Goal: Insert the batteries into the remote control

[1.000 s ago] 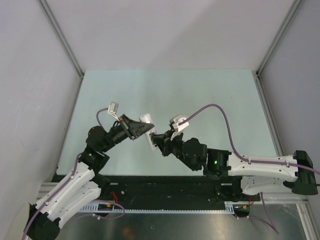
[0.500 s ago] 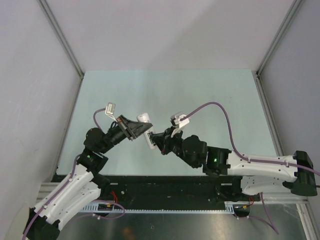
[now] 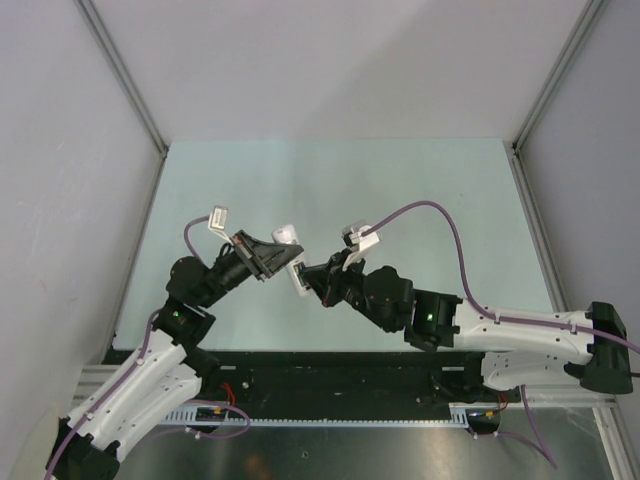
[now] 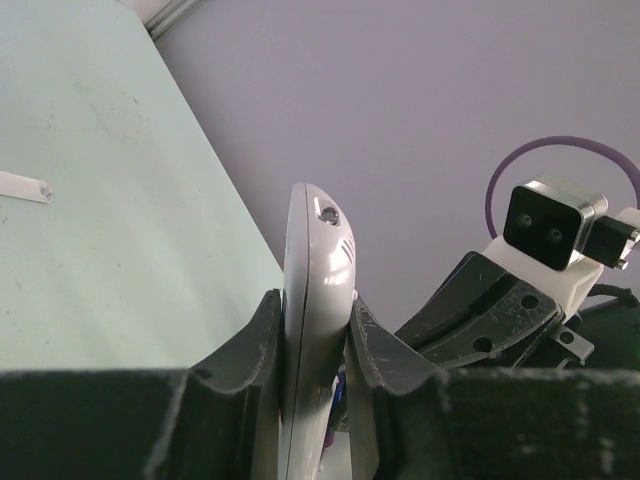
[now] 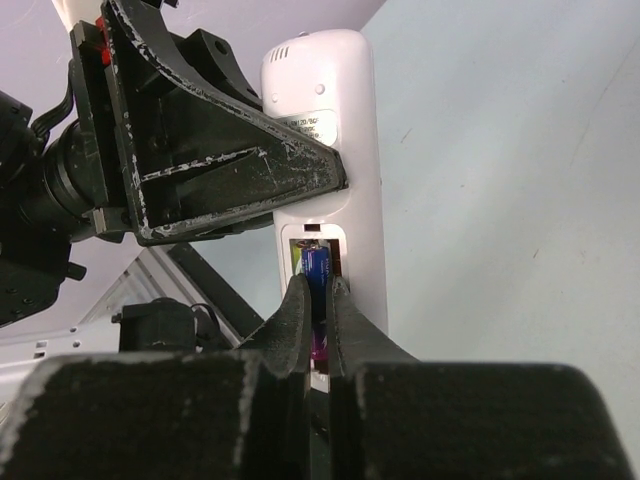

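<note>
I will pull the battery [image 5: 318, 272] out toward the bare tabletop, which is below my right gripper and to its right in the top view, then lower the battery and let it go.
My left gripper [image 3: 274, 257] is shut on the white remote control [image 3: 292, 258] and holds it back side up above the table. In the left wrist view the remote [image 4: 318, 270] stands pinched between both fingers. The right wrist view shows its back [image 5: 335, 130] with the recessed compartment [image 5: 337, 243] open. My right gripper [image 5: 318, 300] is shut on the purple battery [image 5: 318, 272], whose far end lies inside the compartment. A green sliver [image 5: 298, 256] shows beside it in the compartment. In the top view my right gripper [image 3: 312, 279] touches the remote's near end.
A small flat white strip [image 4: 22, 187] lies on the pale green table [image 3: 400, 190]. Grey walls close in the table on three sides. The black base rail [image 3: 330, 375] runs along the near edge.
Both grippers and the remote have shifted slightly left and away from the bases. The grips have not changed.
</note>
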Robot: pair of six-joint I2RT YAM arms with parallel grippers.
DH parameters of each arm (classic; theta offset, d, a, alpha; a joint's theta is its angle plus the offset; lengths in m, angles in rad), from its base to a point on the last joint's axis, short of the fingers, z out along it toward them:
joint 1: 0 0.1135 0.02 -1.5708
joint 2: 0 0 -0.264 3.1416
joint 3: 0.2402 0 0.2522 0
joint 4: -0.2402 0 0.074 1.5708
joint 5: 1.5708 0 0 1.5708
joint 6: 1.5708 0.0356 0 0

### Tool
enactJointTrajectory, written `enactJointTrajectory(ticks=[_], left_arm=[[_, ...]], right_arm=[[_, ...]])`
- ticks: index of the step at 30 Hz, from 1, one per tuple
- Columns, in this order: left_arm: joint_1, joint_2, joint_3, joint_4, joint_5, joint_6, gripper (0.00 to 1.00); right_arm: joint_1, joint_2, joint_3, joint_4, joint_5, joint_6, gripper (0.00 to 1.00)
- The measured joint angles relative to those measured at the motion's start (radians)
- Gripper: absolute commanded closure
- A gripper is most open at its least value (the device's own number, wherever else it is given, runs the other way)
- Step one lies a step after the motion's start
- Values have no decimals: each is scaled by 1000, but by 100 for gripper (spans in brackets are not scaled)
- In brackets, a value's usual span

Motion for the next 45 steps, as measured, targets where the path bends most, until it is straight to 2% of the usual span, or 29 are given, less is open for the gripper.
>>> enactJointTrajectory(ticks=[9, 19, 28, 35, 40, 43, 45], left_arm=[[10, -16, 0, -1, -52, 43, 100], [10, -16, 0, -14, -60, 42, 100], [3, -7, 1, 56, -35, -76, 100], [1, 16, 23, 124, -11, -155, 100], [-1, 19, 29, 158, 9, -177, 100], [0, 13, 29, 130, 6, -156, 100], [0, -6, 29, 75, -5, -119, 100]], right_arm=[[-28, 16, 2, -36, -45, 35, 100], [2, 15, -2, -22, 19, 9, 100], [121, -121, -49, -31, 148, -177, 100], [137, -116, -101, -23, 238, -319, 100], [161, -115, -137, 52, 253, -399, 100], [152, -120, -136, 82, 263, -410, 100], [101, -125, -125, 39, 233, -377, 100]])
